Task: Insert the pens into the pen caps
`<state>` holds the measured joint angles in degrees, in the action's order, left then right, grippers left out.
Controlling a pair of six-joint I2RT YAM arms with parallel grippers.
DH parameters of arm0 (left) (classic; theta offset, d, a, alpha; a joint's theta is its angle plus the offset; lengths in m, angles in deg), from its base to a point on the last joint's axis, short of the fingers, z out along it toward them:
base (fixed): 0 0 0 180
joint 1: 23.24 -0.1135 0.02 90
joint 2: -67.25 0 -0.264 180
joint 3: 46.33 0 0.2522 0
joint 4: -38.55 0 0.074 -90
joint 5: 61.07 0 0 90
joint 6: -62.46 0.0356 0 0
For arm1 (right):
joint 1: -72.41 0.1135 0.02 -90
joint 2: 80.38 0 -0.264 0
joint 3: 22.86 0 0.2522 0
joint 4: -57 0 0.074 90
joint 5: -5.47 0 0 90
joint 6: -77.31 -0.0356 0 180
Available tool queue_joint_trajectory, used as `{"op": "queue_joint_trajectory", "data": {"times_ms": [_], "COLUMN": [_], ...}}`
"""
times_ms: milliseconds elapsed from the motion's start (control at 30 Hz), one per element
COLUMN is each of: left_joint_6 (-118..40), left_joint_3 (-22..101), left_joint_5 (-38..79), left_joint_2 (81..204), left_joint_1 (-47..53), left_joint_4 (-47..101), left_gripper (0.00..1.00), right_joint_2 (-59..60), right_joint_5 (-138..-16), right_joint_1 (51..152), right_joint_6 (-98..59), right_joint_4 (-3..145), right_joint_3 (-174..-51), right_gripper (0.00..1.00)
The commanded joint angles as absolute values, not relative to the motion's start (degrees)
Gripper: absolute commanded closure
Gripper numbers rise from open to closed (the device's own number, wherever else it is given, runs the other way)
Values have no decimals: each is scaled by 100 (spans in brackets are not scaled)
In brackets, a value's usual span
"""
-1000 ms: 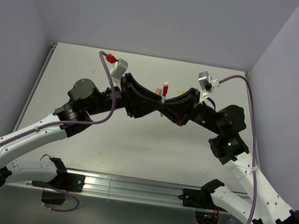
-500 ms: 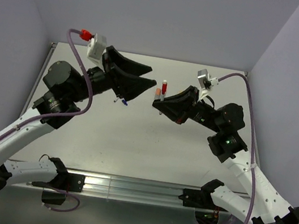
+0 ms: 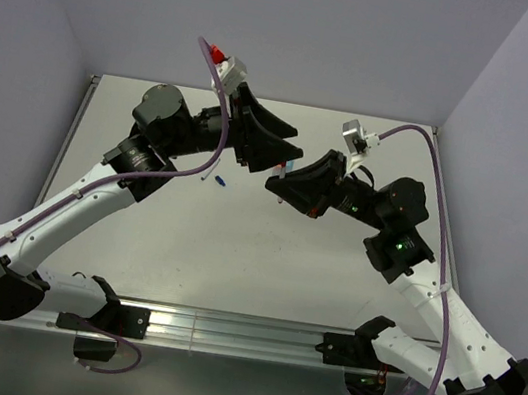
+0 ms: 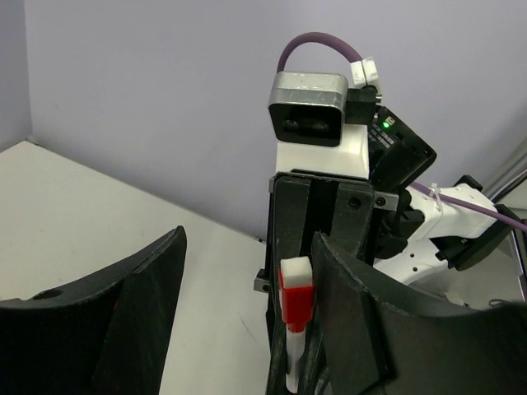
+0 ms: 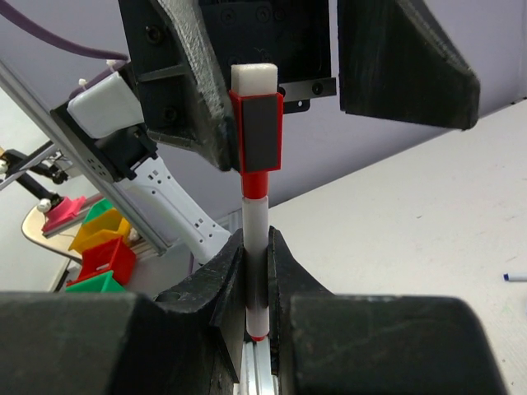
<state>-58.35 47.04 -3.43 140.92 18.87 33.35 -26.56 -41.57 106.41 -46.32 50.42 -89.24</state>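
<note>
The red cap sits off-centre between the fingers of my left gripper. My left gripper will move slightly to the right in the left wrist view and close on the cap.
My right gripper (image 5: 255, 240) is shut on a thin whitish pen (image 5: 255, 212) and holds it upright above the table. A red pen cap (image 5: 257, 141) with a white end sits on the pen's upper end. My left gripper (image 4: 247, 247) is open, and its fingers (image 4: 123, 313) stand on either side of the capped end without touching it. The red cap (image 4: 295, 300) shows between them in the left wrist view. In the top view the two grippers meet mid-table, left (image 3: 293, 144) and right (image 3: 275, 182), with the pen (image 3: 286, 168) between them.
A small pen with a blue end (image 3: 218, 180) lies on the table left of the grippers; its tip shows in the right wrist view (image 5: 515, 276). Walls close the table's back and sides. Coloured bins (image 5: 95, 247) stand off the table.
My left gripper let go, pulled away up and left, then swung back with its jaws open round the capped end. The right gripper kept the pen, nearly still.
</note>
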Motion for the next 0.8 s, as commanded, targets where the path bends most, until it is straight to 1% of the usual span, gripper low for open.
{"op": "queue_joint_trajectory", "data": {"times_ms": [0, 100, 133, 233, 300, 333, 500, 600, 767], "left_joint_6": [-5945, -5971, -5971, -5989, -6006, -6006, -6024, -6015, -5998], "left_joint_3": [4899, 4864, 4855, 4882, 4847, 4838, 4855, 4943, 4996], "left_joint_5": [-719, -736, -754, -894, -904, -904, -930, -947, -974], "left_joint_2": [14020, 13994, 13994, 14029, 13994, 13985, 13950, 13967, 13985], "left_joint_1": [1860, 1860, 1860, 1860, 1860, 1860, 1860, 1860, 1860], "left_joint_4": [3666, 3683, 3683, 3639, 3657, 3674, 3675, 3631, 3552], "left_gripper": [34, 36, 39, 43, 44, 46, 52, 59, 67], "right_joint_2": [-2660, -2651, -2651, -2642, -2633, -2624, -2572, -2545, -2554], "right_joint_5": [-4085, -4094, -4103, -4147, -4138, -4129, -4164, -4155, -4208], "right_joint_1": [10695, 10695, 10695, 10695, 10695, 10695, 10695, 10695, 10704], "right_joint_6": [-4627, -4618, -4618, -4591, -4565, -4556, -4521, -4504, -4424], "right_joint_4": [4782, 4782, 4808, 4861, 4888, 4914, 5010, 5046, 5160], "right_joint_3": [-9287, -9296, -9313, -9322, -9349, -9366, -9375, -9384, -9401], "right_gripper": [100, 100, 100, 100, 100, 100, 100, 100, 100]}}
